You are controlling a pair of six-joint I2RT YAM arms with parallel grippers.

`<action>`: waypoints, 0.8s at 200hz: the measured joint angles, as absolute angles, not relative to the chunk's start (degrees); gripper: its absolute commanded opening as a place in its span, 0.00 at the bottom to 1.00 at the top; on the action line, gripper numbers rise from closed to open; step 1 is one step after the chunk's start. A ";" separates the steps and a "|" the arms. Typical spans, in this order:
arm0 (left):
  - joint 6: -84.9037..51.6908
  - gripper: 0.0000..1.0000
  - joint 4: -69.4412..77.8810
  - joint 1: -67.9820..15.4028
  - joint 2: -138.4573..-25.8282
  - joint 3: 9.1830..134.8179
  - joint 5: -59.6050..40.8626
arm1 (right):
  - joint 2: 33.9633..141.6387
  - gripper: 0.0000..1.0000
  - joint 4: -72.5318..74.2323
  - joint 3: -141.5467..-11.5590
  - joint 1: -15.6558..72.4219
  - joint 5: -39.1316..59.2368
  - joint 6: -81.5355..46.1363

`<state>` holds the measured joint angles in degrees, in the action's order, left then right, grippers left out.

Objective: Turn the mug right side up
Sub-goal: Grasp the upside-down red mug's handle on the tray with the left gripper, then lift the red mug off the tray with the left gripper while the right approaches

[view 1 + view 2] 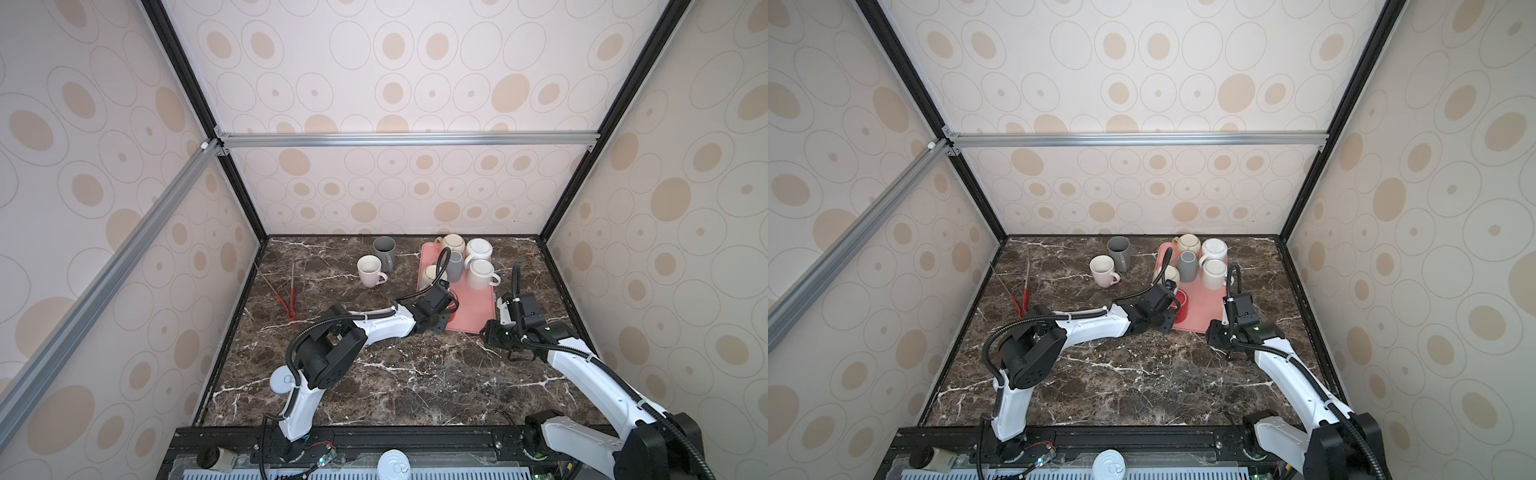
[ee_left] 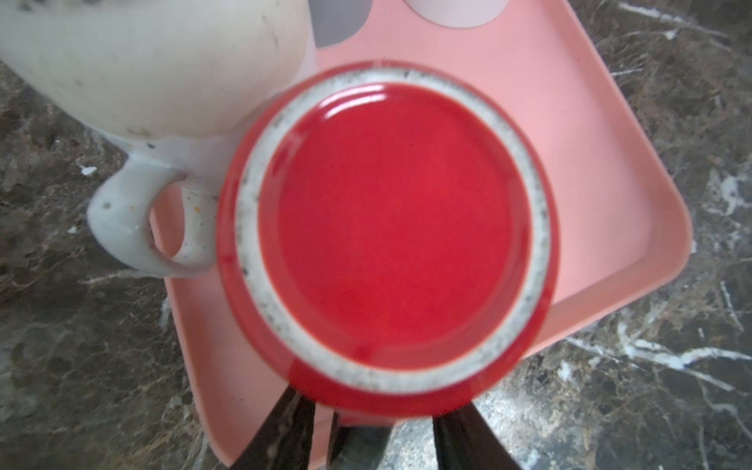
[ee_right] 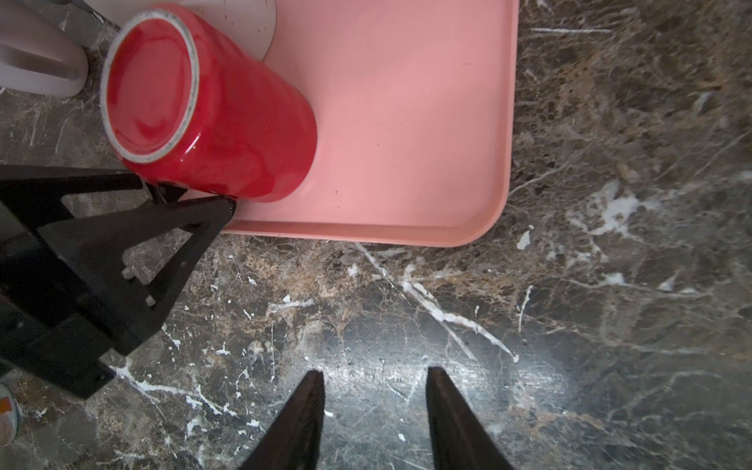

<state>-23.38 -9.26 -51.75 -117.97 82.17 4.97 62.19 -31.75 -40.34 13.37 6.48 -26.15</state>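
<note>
The red mug's handle point(image 2: 360, 420) is already between my left gripper's fingers. Next I need to keep that gripper low beside the mug and close its fingers onto the handle.
A red mug point(image 1: 454, 302) point(image 1: 1182, 308) stands upside down at the near left corner of the pink tray point(image 1: 478, 309) point(image 1: 1209, 309), base up point(image 2: 390, 240) point(image 3: 211, 106). My left gripper point(image 1: 449, 315) point(image 1: 1173, 318) point(image 2: 376, 407) point(image 3: 187, 191) is low beside the mug's near side. Its two dark fingers point(image 2: 285, 431) stand apart on either side of the mug's handle, with their tips hidden under the mug's body. My right gripper point(image 1: 489, 336) point(image 1: 1215, 336) point(image 3: 374, 372) hovers open over bare marble just in front of the tray, with nothing between its fingers.
A cream speckled mug point(image 1: 432, 274) point(image 2: 162, 61) touches the red mug's far side. A grey mug point(image 1: 455, 266) and three pale mugs point(image 1: 480, 274) stand inverted further back on the tray. Left of the tray are an upright grey mug point(image 1: 384, 249), an upright white mug point(image 1: 370, 270) and red-tipped tongs point(image 1: 291, 291).
</note>
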 measured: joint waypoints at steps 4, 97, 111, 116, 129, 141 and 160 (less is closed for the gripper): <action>-23.40 0.37 -9.39 -51.72 -118.19 82.65 4.97 | 62.02 0.45 -31.77 -40.23 13.37 6.48 -26.15; -21.78 0.00 -11.40 -51.64 -120.11 85.69 5.93 | 59.79 0.45 -32.14 -39.46 13.37 6.24 -26.59; -21.37 0.00 -11.38 -51.64 -120.01 85.65 5.87 | 59.77 0.45 -32.10 -39.29 13.37 6.26 -26.72; -21.17 0.00 -11.35 -51.64 -119.92 85.60 5.85 | 59.77 0.45 -32.08 -39.18 13.37 6.26 -26.76; -20.88 0.00 -11.22 -51.64 -119.52 85.12 5.56 | 59.59 0.45 -32.05 -38.79 13.37 6.26 -26.96; -20.67 0.00 -11.20 -51.62 -118.58 84.14 5.23 | 58.76 0.45 -32.08 -38.28 13.37 6.24 -27.20; -20.64 0.00 -10.59 -51.48 -116.25 82.02 4.16 | 56.18 0.45 -32.10 -37.63 13.37 6.17 -27.53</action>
<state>-20.64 -10.59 -51.48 -116.25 82.02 4.16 56.18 -32.10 -37.63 13.37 6.17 -27.53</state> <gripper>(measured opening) 0.134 0.448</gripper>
